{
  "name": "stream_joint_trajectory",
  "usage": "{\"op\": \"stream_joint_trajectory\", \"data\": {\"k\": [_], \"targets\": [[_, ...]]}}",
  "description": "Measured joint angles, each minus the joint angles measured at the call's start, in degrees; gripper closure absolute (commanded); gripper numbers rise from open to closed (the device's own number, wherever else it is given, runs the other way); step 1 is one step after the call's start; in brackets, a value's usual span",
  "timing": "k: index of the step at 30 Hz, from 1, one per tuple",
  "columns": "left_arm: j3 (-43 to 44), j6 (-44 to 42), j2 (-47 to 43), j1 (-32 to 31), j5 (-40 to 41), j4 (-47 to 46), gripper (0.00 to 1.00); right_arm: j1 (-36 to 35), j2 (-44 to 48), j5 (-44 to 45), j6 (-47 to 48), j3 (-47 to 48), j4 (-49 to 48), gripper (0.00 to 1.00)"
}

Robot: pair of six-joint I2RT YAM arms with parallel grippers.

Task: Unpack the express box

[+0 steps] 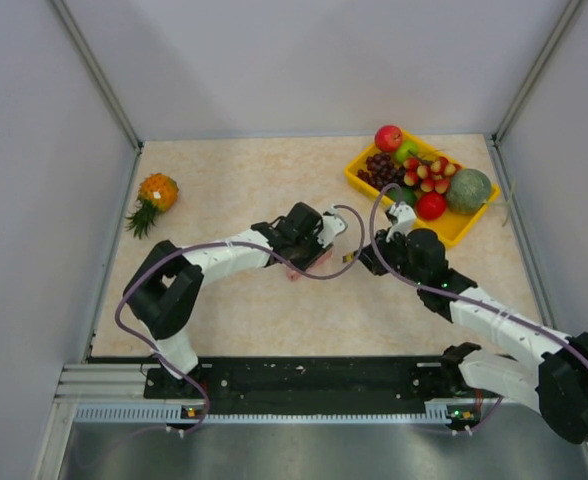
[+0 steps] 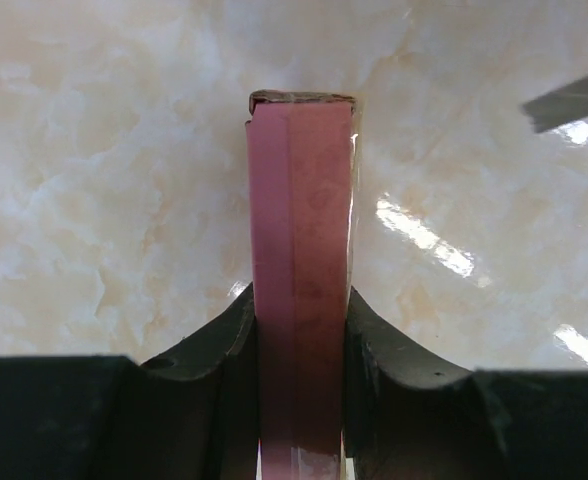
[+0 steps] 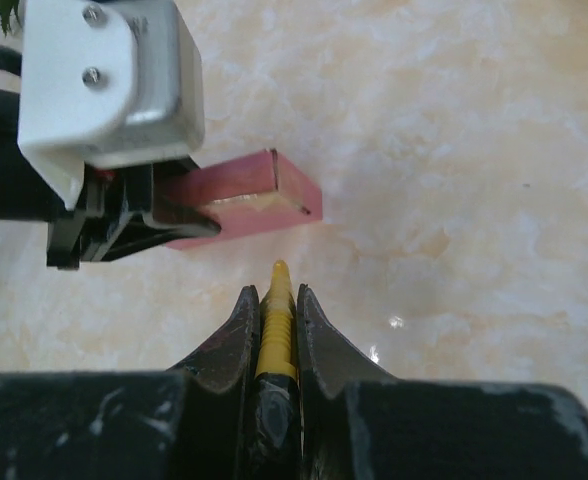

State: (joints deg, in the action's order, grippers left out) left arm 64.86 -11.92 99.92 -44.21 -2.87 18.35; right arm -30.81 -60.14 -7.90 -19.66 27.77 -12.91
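Note:
My right gripper is holding the knife and next needs to go down and back toward my base, clear of the pink box, and let go of the knife on the bare tabletop below it.
The pink express box [image 2: 302, 260] stands on edge between my left gripper's [image 2: 299, 330] jaws, which are shut on it. In the top view the left gripper [image 1: 314, 255] covers most of the box [image 1: 296, 272] at mid-table. The right wrist view shows the box [image 3: 264, 195] ahead with the left gripper's fingers [image 3: 134, 225] clamped on it. My right gripper [image 3: 277, 305] is shut on the yellow utility knife [image 3: 277, 320], its tip pointing at the box from a short gap. The knife's blade [image 2: 569, 100] shows at the left wrist view's upper right. In the top view the right gripper [image 1: 369, 258] sits just right of the box.
A yellow fruit tray [image 1: 454, 228] with apples, grapes, lychees and a melon stands at the back right. A pineapple [image 1: 154, 195] lies at the back left. Grey walls enclose the table on three sides.

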Motion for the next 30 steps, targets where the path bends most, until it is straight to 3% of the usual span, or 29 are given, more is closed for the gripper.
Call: {"op": "stream_joint_trajectory", "data": {"k": [2, 3, 8, 9, 15, 16, 23, 30], "targets": [[0.2, 0.7, 0.0, 0.6, 0.6, 0.2, 0.68, 0.2, 1.5, 0.0, -0.6, -0.5, 2.9, 1.0], [0.4, 1.3, 0.0, 0.9, 0.8, 0.7, 0.54, 0.4, 2.1, 0.3, -1.1, -0.6, 4.0, 1.0], [2.8, 3.6, 1.0, 1.4, 0.0, 4.6, 0.33, 1.5, 3.8, 1.9, -3.3, -0.8, 7.6, 1.0], [3.3, 4.2, 1.0, 1.4, -0.5, 5.3, 0.22, 1.7, 3.9, 2.2, -3.8, -0.8, 8.2, 1.0], [6.6, 7.9, 0.9, 1.5, -3.8, 6.3, 0.11, 2.1, 3.8, 3.8, -6.5, -0.6, 11.9, 1.0], [6.7, 8.5, 0.7, 1.5, -3.9, 6.1, 0.01, 2.1, 3.8, 4.3, -6.9, -0.4, 12.9, 1.0], [3.9, 11.6, -5.4, 1.5, -2.7, 3.8, 0.01, 2.1, 0.9, 6.3, -10.0, 3.9, 18.8, 1.0], [-5.4, 16.0, -24.6, 1.8, 7.9, -4.1, 0.01, 2.5, -3.5, 1.9, -14.1, 7.3, 20.5, 1.0]]}}
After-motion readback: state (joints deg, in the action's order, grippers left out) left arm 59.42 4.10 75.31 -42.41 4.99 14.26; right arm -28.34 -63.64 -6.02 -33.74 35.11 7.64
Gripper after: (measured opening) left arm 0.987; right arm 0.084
